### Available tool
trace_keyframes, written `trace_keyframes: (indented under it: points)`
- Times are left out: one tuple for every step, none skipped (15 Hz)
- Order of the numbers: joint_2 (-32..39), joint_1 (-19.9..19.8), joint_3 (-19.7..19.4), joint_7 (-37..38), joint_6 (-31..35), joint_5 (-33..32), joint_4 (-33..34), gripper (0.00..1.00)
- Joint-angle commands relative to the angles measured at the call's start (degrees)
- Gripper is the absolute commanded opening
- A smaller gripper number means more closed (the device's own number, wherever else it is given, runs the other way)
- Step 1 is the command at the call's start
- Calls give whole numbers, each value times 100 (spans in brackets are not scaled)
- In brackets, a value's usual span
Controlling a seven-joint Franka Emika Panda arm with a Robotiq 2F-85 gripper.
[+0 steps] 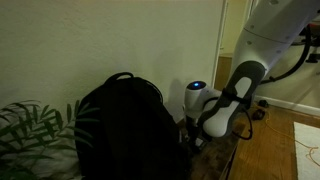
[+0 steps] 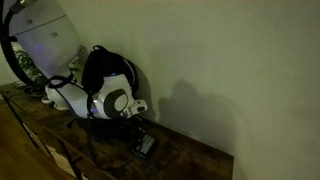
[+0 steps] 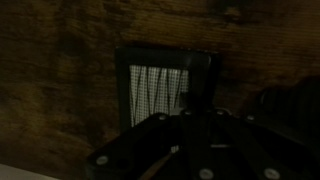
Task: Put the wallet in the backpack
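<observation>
I should move my gripper up and away from the backpack [image 2: 105, 65], pulling up the wallet's pinched edge [image 2: 146, 143], and then let it go, because the wallet still lies flat on the table.
The wallet [image 3: 155, 90] lies flat on the wooden table [image 3: 60, 80], a dark frame around a pale grey striped face. In the wrist view my gripper [image 3: 190, 103] reaches in from the bottom, its dark fingers drawn together over the wallet's lower right edge, shut on it. In an exterior view the gripper [image 2: 138, 128] points down at the wallet [image 2: 147, 145], just in front of the backpack [image 2: 105, 65]. The black domed backpack [image 1: 120, 125] stands upright against the wall, with the gripper [image 1: 195, 140] low beside it. The dim light hides the exact contact.
A green leafy plant [image 1: 30, 135] stands beside the backpack, away from the arm. A pale wall runs right behind the table [image 2: 190, 160]. Bare wood stretches away from the wallet on the side away from the backpack. A cable [image 1: 305, 145] lies on the floor.
</observation>
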Motion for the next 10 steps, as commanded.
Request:
trace_keyframes:
  points:
    - [-318, -323, 339, -423, -228, 94, -251, 3]
    - [-412, -472, 481, -618, -299, 98, -292, 2]
    - [-513, -609, 598, -788, -380, 106, -330, 0]
    - [-585, -742, 711, -943, -461, 119, -344, 0]
    - [-715, -927, 862, -1144, -579, 141, -388, 1]
    - [-785, -1065, 972, -1287, -683, 171, -397, 1]
    - [-893, -1264, 1123, -1495, -820, 226, -407, 1]
    - [-960, -1424, 1249, -1670, -971, 293, -391, 1]
    - [-1029, -1658, 1423, -1925, -1177, 404, -347, 1]
    - [-1085, -1814, 1540, -2117, -1355, 507, -316, 1]
